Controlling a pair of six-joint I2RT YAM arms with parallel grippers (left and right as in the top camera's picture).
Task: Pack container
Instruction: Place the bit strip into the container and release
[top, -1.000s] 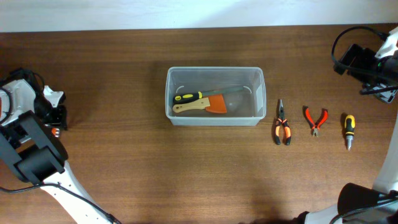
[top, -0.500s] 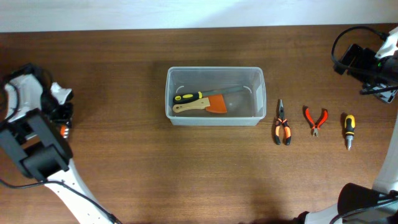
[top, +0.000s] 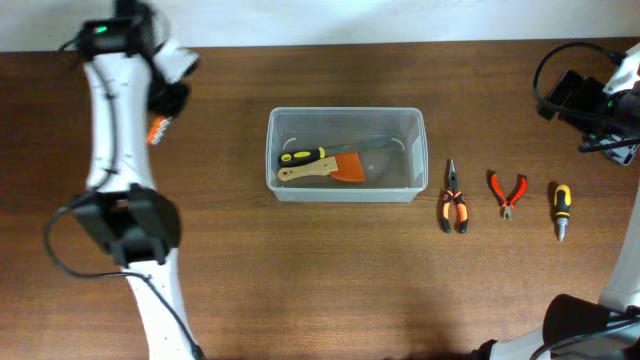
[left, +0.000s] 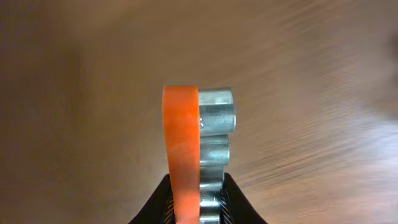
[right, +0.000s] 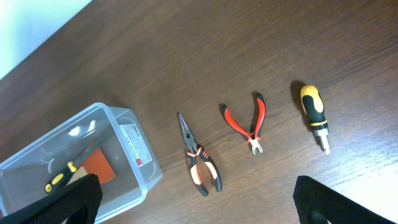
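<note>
I will move my left gripper to the right in the overhead view next, then down into the container's end by the needle-nose pliers, where the bottom of the container is open.
The clear plastic container (top: 345, 113) stands mid-table and also shows in the right wrist view (right: 127, 118). Inside it lie a yellow-and-black handled tool (top: 301, 155) and a wooden-handled orange scraper (top: 345, 168). My left gripper (top: 160, 112) is at the back left, well apart from the container. In the left wrist view it (left: 198, 190) is shut on an orange-and-silver metal tool (left: 183, 137) held above bare wood. My right gripper (top: 608, 112) is at the far right back; its wrist view shows the fingers (right: 199, 205) wide apart and empty.
Right of the container lie orange-handled needle-nose pliers (top: 454, 205) (right: 199, 163), red cutters (top: 507, 192) (right: 247, 127) and a yellow-and-black screwdriver (top: 562, 208) (right: 314, 115). The left arm's base (top: 125, 230) stands at the front left. The table's back edge meets a white wall.
My left arm has swung from the table's left edge up towards the back left, carrying the orange-and-silver tool. The right arm and the tools have not moved.
</note>
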